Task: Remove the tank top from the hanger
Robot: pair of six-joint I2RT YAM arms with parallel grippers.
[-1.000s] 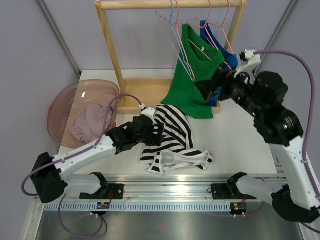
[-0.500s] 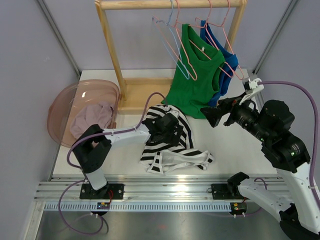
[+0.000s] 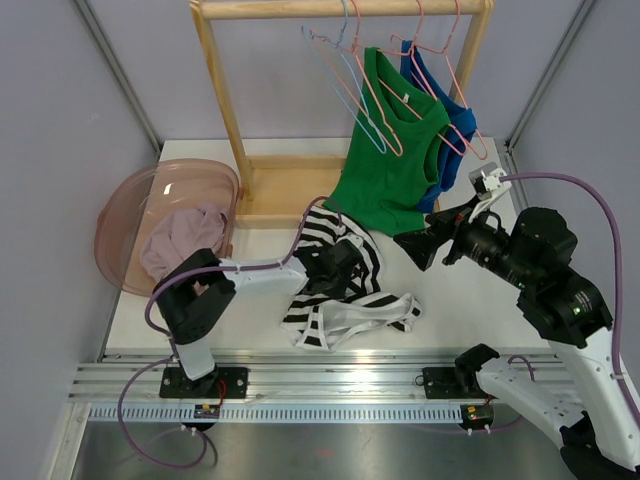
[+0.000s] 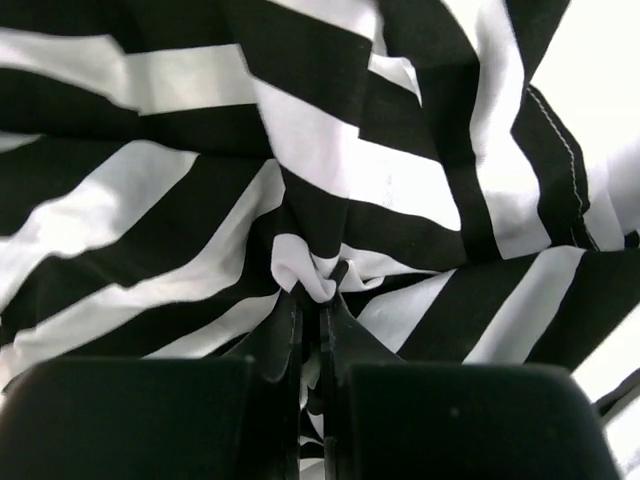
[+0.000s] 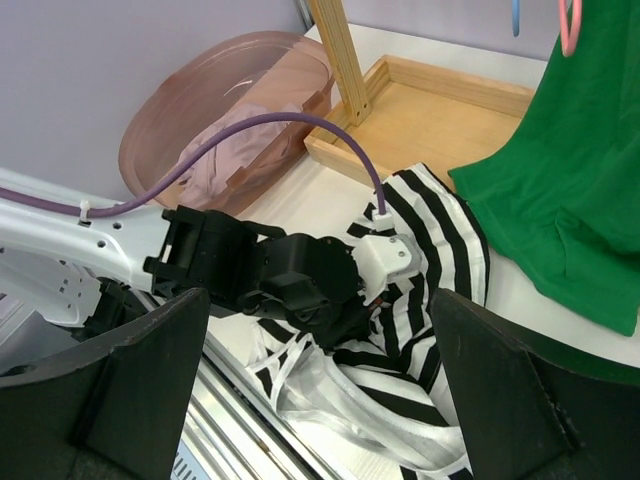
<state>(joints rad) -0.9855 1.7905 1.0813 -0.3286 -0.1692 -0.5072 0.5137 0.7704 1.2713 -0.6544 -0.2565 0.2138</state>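
The striped top is off any hanger, so the robot's left gripper will move up and to the left in the top view, over the pink basin, and release.
A green tank top [image 3: 388, 175] hangs on a pink hanger [image 3: 377, 98] from the wooden rack, with a blue tank top [image 3: 456, 118] on another hanger behind it. A black-and-white striped tank top [image 3: 352, 300] lies crumpled on the table, off any hanger. My left gripper [image 3: 343, 268] is down on it and shut on a pinched fold of striped fabric [image 4: 312, 292]. My right gripper [image 3: 412, 245] hovers open just below the green top's hem [image 5: 570, 170], with nothing between its fingers [image 5: 318, 300].
A pink basin [image 3: 128, 215] holding a pinkish cloth [image 3: 185, 240] sits at the left. The wooden rack [image 3: 222, 95] stands at the back with a tray-like base [image 3: 290, 185]. Empty blue and pink hangers [image 3: 340, 65] hang left of the green top.
My left gripper swung right onto the striped top and shut on a fold. My right gripper dropped from the green top's side to below its hem, still open.
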